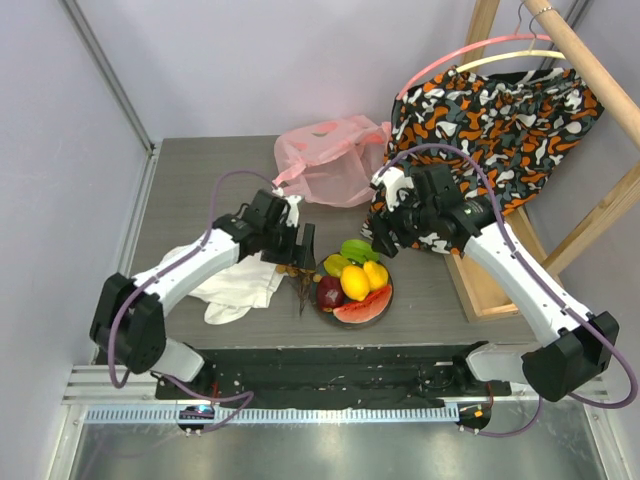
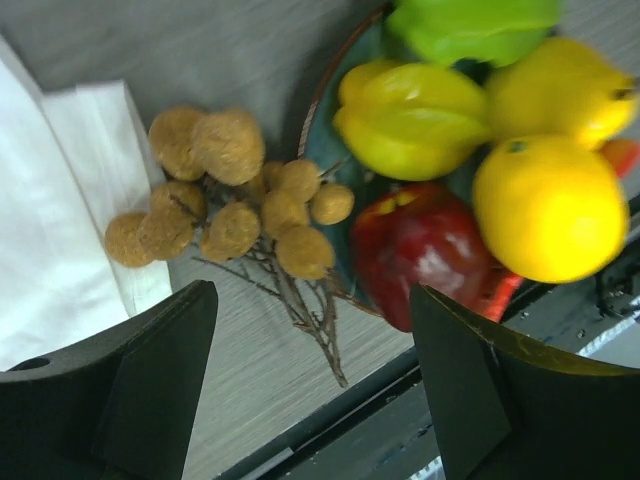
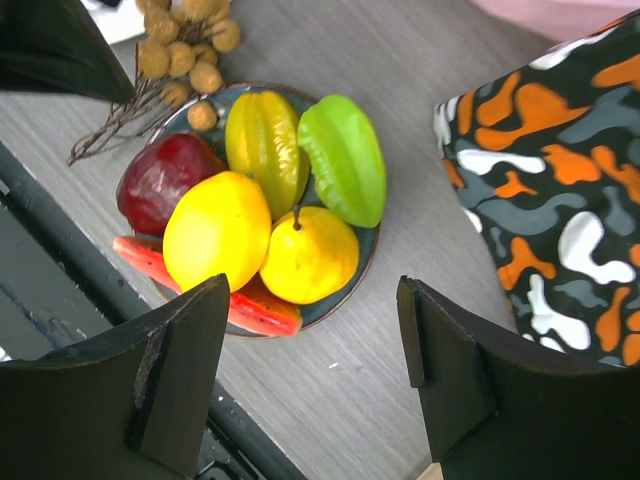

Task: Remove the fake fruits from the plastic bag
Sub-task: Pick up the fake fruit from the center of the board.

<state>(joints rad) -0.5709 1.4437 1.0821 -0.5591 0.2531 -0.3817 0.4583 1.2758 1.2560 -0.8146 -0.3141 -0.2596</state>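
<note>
I will move my left gripper down toward the bare stems of the brownish longans, because these thin stems are visible in the gap between its open fingers.
A dark plate (image 1: 384, 296) holds the fake fruits: a dark red apple (image 1: 329, 292), a yellow round fruit (image 1: 354, 283), a yellow pear (image 1: 375, 273), a yellow starfruit (image 1: 336, 263), a green starfruit (image 1: 357, 248) and a red watermelon slice (image 1: 362, 307). A bunch of brownish longans (image 2: 235, 205) lies on the table at the plate's left rim. The pink plastic bag (image 1: 328, 158) lies at the back. My left gripper (image 1: 300, 247) is open and empty just above the longans. My right gripper (image 1: 385, 243) is open and empty above the plate's right edge (image 3: 368, 262).
A white cloth (image 1: 240, 282) lies left of the plate under the left arm. Orange-black patterned fabric (image 1: 500, 130) hangs on a wooden rack (image 1: 590, 215) at the right. A black rail (image 1: 340, 365) runs along the near table edge.
</note>
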